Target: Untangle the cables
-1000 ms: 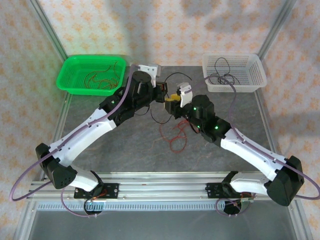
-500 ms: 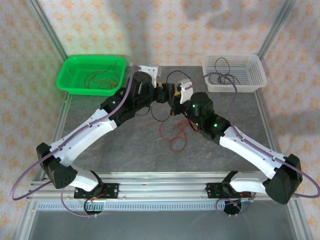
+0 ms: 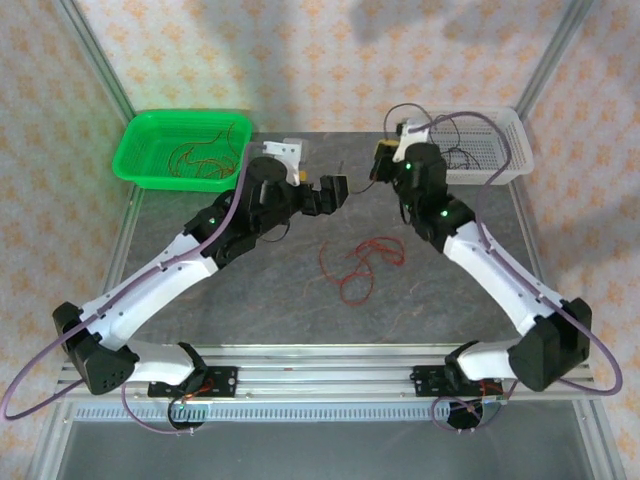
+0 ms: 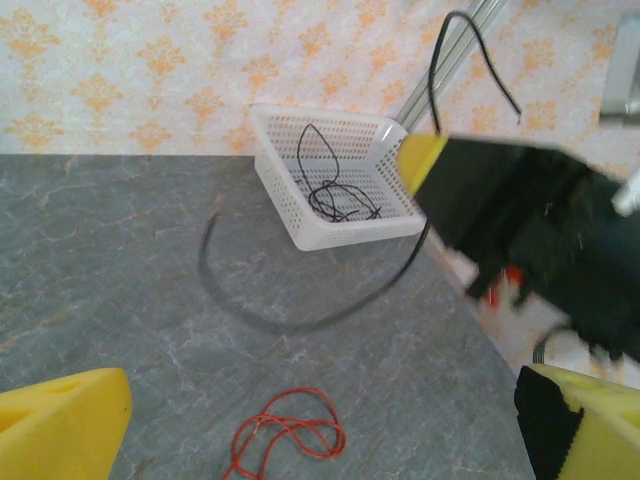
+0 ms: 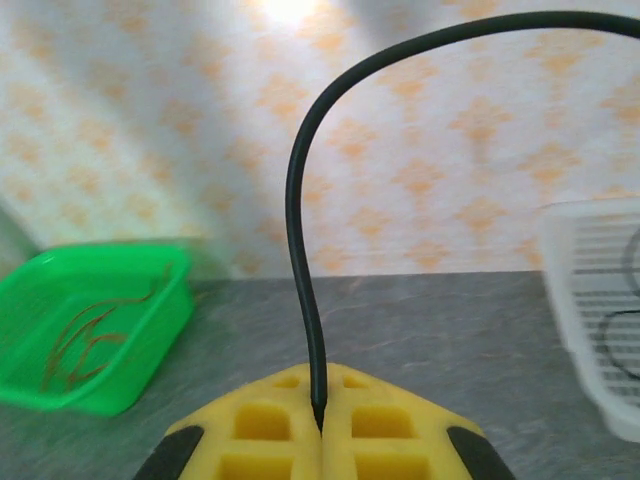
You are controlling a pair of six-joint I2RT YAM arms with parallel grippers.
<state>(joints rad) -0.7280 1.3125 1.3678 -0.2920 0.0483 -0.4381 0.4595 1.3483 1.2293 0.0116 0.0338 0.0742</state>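
The right gripper swings sideways over the bottom of the basket next and releases the black cable where black cables lie, as the white basket (image 3: 505, 165) stands beside it.
A black cable (image 5: 300, 200) stands up in an arc from my right gripper (image 5: 318, 415), whose yellow pads are shut on it partway along. From above, the right gripper (image 3: 381, 163) is raised near the white basket (image 3: 505, 165). The same black cable (image 4: 300, 322) hangs in a long curve over the table in the left wrist view. My left gripper (image 3: 334, 191) is open with nothing between its fingers (image 4: 62, 420). Below it, a loose bundle of red cables (image 3: 356, 264) lies on the table, and part of these red cables (image 4: 288, 436) is seen between the open jaws.
The green bin (image 3: 140, 160) at the back left holds red cables. The white basket (image 4: 280, 190) at the back right holds several black cables. Metal frame posts rise at both back corners. A rail runs along the near edge.
My left gripper opened, let go of the black cable and drew back a little to the left. My right gripper shut on the cable and carried it up and back-right toward the white basket.
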